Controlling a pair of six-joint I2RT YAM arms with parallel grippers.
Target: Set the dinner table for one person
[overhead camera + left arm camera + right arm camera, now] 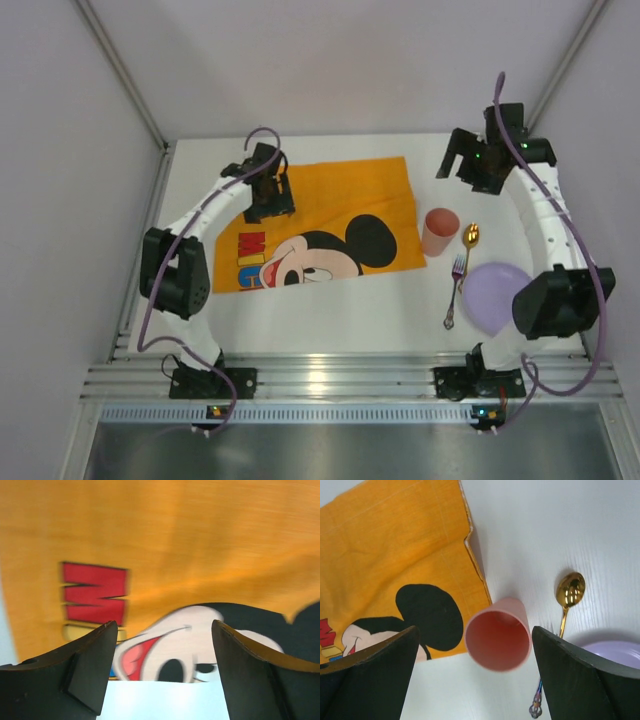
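Note:
My right gripper moves down to the pink cup (440,231) next, back onto the spoon side of the cup's rim.
The white dinner table (340,310) carries an orange Mickey Mouse placemat (330,205), lying slightly askew left of centre. Right of it stand a pink cup (440,231), a gold spoon (469,240), a fork (455,290) and a lilac plate (493,295). My left gripper (269,198) is open and empty, held over the placemat's left part (200,540). My right gripper (458,165) is open and empty, raised above the far right. In its wrist view the upright cup (497,640) sits between the fingers (380,665), well below them, with the spoon (570,591) and plate (615,652) beside it.
Grey walls enclose the table on the left, the back and the right. A metal rail (320,380) with both arm bases runs along the near edge. My right arm's elbow (555,300) hangs over the plate's right side. The placemat's right edge (470,535) is slightly buckled midway.

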